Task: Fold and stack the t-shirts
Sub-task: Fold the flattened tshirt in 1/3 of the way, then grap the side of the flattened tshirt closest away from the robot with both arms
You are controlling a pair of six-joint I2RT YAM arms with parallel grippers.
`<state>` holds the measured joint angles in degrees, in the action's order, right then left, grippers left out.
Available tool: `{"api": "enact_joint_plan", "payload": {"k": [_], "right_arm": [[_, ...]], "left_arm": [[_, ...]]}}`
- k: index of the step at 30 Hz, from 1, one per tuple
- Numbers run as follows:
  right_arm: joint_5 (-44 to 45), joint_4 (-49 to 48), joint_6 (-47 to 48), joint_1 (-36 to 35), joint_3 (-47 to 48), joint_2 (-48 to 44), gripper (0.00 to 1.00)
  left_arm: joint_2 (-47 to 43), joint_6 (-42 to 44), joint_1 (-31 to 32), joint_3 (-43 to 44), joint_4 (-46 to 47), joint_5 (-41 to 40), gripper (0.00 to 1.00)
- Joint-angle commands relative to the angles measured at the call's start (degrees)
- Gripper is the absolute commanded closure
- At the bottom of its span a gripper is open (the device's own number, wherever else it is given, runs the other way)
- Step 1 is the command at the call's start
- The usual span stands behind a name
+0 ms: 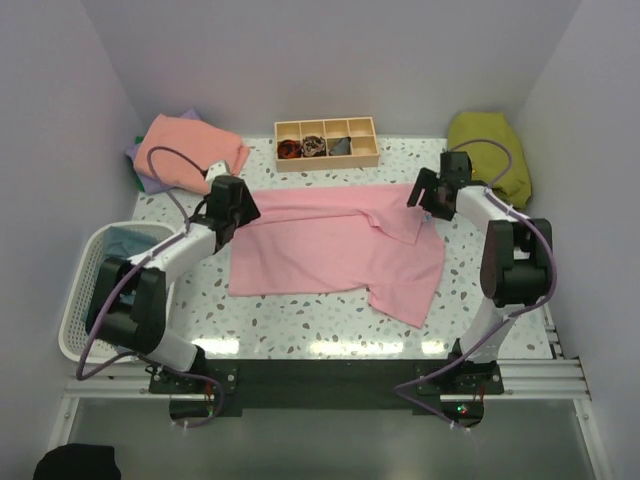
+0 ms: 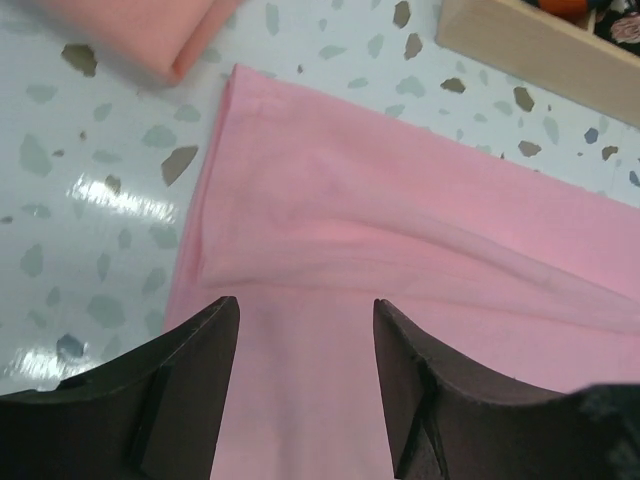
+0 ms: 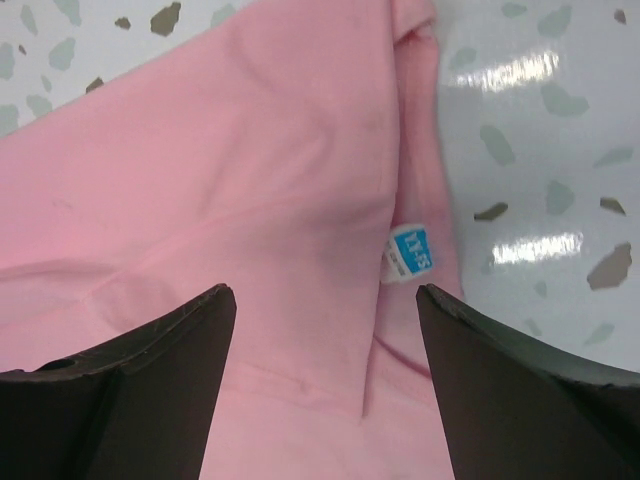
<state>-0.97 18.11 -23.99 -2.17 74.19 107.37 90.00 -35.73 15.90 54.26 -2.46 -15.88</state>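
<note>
Next, my right gripper moves back past the tag (image 3: 412, 250) and down onto the loose flap's near corner, since the flap juts past the shirt's near edge.
A pink t-shirt (image 1: 330, 250) lies spread on the table, partly folded, with a loose flap at its near right. My left gripper (image 1: 232, 213) is open and empty over its far left corner; that pink cloth (image 2: 380, 260) fills the left wrist view between my fingers. My right gripper (image 1: 432, 195) is open and empty over the shirt's far right edge, where the collar and a blue size tag (image 3: 412, 250) show. A folded salmon-coral t-shirt (image 1: 190, 152) sits at the back left on top of a lavender one (image 1: 135, 152).
A compartmented wooden tray (image 1: 326, 143) with small dark items stands at the back centre. An olive-green cloth (image 1: 488, 150) lies at the back right. A white laundry basket (image 1: 95, 290) with teal-blue cloth stands at the left edge.
</note>
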Motion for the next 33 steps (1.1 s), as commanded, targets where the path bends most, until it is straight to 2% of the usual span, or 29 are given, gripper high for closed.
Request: {"api": "enact_joint_plan", "payload": {"k": [1,3,8,16,19,23,28,33], "right_arm": [[-2.36,1.58,-3.5,0.07,-7.9,-8.38,0.22],[-4.29,0.79,-4.39,0.07,-15.11,-11.91,0.22],[-4.48,3.76,-8.35,-0.02,-30.12,-26.38,0.22],[-0.43,14.93,-15.03,-0.11,-41.32,-49.96,0.21],[-0.78,18.36,-16.88,-0.2,-43.08,-52.88,0.21],[-0.52,21.61,-18.55,-1.42,-45.71,-53.58,0.21],[-0.96,22.67,-20.48,-3.09,-48.96,-56.3,0.21],[-2.46,23.46,-21.98,-5.12,-50.72,-58.5,0.26]], "left_arm": [[-7.19,-4.34,0.45,-11.59,-3.16,-2.84,0.39],[-11.05,-4.79,0.45,-17.4,-2.03,-1.71,0.39],[-15.11,-8.21,0.53,-21.21,-7.98,-0.29,0.39],[-24.16,-14.1,0.71,-25.43,-17.22,-2.93,0.39],[-26.36,-15.16,0.8,-26.31,-18.98,-2.49,0.39],[-27.85,-16.04,1.58,-27.19,-20.83,2.07,0.4],[-29.17,-18.59,2.73,-29.91,-23.47,2.34,0.4],[-30.14,-19.56,2.73,-32.81,-23.73,2.35,0.4]]}}
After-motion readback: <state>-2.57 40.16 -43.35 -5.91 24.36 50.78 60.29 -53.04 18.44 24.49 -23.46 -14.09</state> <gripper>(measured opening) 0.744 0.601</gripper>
